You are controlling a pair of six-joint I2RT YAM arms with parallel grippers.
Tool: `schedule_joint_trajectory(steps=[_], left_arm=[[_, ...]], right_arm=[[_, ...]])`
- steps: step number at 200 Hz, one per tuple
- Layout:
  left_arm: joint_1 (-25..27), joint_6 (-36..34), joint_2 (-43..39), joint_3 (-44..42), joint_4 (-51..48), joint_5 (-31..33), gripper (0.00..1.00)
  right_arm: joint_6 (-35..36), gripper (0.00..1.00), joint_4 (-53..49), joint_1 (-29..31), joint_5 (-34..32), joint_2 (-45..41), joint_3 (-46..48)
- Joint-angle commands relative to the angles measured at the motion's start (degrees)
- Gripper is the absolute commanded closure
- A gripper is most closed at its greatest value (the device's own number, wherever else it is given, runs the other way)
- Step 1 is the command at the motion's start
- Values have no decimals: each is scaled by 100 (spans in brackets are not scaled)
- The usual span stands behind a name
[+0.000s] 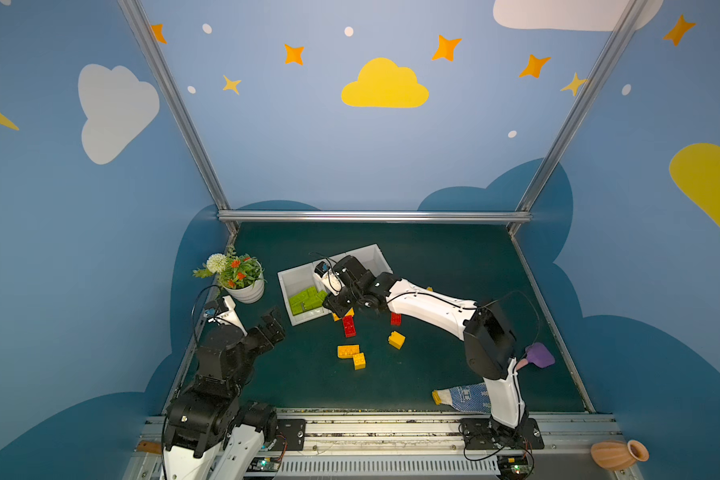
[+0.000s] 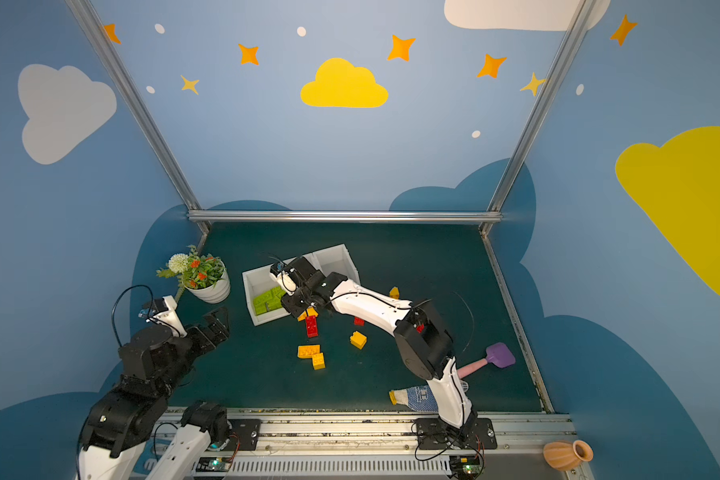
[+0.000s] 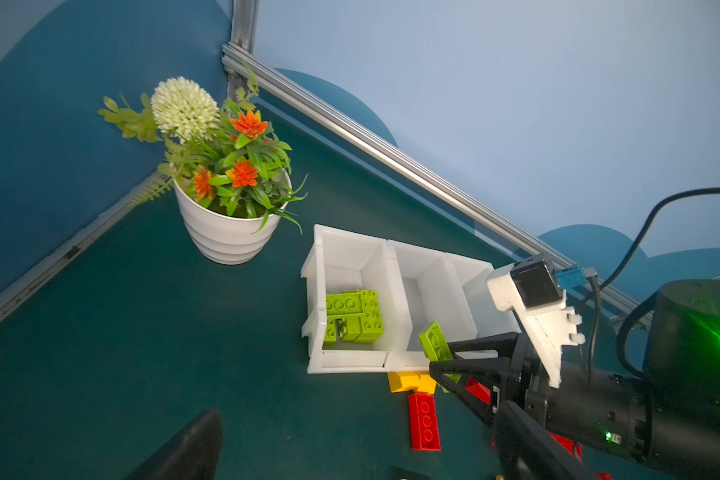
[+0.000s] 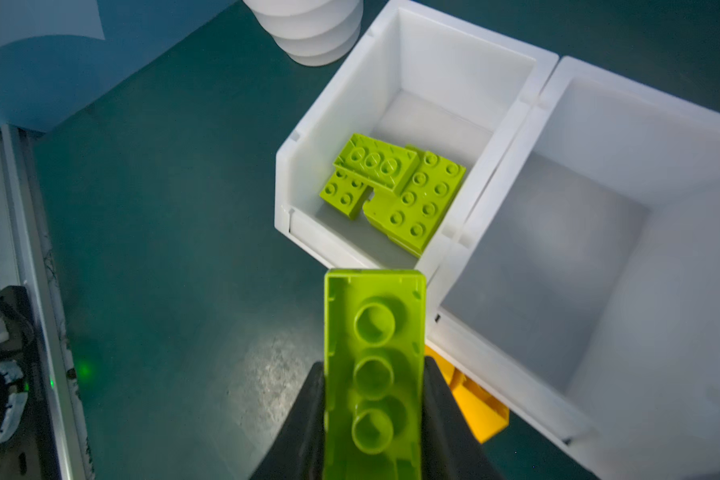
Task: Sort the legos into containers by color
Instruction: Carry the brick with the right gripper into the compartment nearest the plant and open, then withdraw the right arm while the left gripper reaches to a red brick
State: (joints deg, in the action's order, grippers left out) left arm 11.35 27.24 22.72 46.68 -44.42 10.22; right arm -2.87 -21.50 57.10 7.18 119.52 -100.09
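Observation:
My right gripper carries the matching lego outward over the lime green legos next and releases it, as their container lies outward, toward the flower pot.
Three joined white containers (image 1: 375, 248) (image 2: 334, 249) (image 3: 350, 359) (image 4: 495, 124) stand mid-table. The leftmost one holds several lime green legos (image 1: 306, 301) (image 4: 395, 191); the middle one looks bare. My right gripper (image 1: 335, 305) (image 4: 373, 365) is shut on a long lime green lego (image 4: 375, 316) (image 3: 435, 340), hovering at the containers' near rim by the wall between those two. Loose on the mat lie red legos (image 1: 348, 326) and yellow ones (image 1: 348, 351) (image 1: 396, 339). My left gripper (image 1: 273, 324) (image 3: 350, 465) hangs open and empty, left of the containers.
A white ribbed flower pot (image 1: 246, 291) stands left of the containers. A blue-dotted glove (image 1: 462, 397) and a pink-handled purple tool (image 1: 537, 357) lie near the right arm's base. A clay vase (image 1: 618, 455) sits beyond the front rail.

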Motion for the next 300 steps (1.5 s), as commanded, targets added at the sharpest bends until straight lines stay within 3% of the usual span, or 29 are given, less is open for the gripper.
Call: schedule_joint_trajectory(steps=[1, 74, 108, 151, 197, 256, 300], left_arm=[[-19, 143, -39, 150, -189, 384, 0], [-24, 131, -92, 122, -155, 359, 0], [-11, 107, -87, 119, -146, 320, 0], [-21, -32, -75, 97, -102, 115, 0], [-17, -260, 89, 63, -4, -338, 0], [43, -327, 1056, 91, 66, -1135, 0], [659, 181, 1905, 118, 52, -1132, 0]], right_arm=[[-89, 76, -20, -12, 152, 351, -590], [-289, 75, -350, -20, 130, 1661, -2482], [-293, 61, -729, -48, 35, 2199, -3357], [-333, 41, -677, -129, -48, 2045, -3312], [-362, 35, 115, -205, -100, 821, -1752], [-751, 30, 699, -471, -760, -1749, 1218], [-1378, 21, 1018, -1103, -974, -3953, 3635]])
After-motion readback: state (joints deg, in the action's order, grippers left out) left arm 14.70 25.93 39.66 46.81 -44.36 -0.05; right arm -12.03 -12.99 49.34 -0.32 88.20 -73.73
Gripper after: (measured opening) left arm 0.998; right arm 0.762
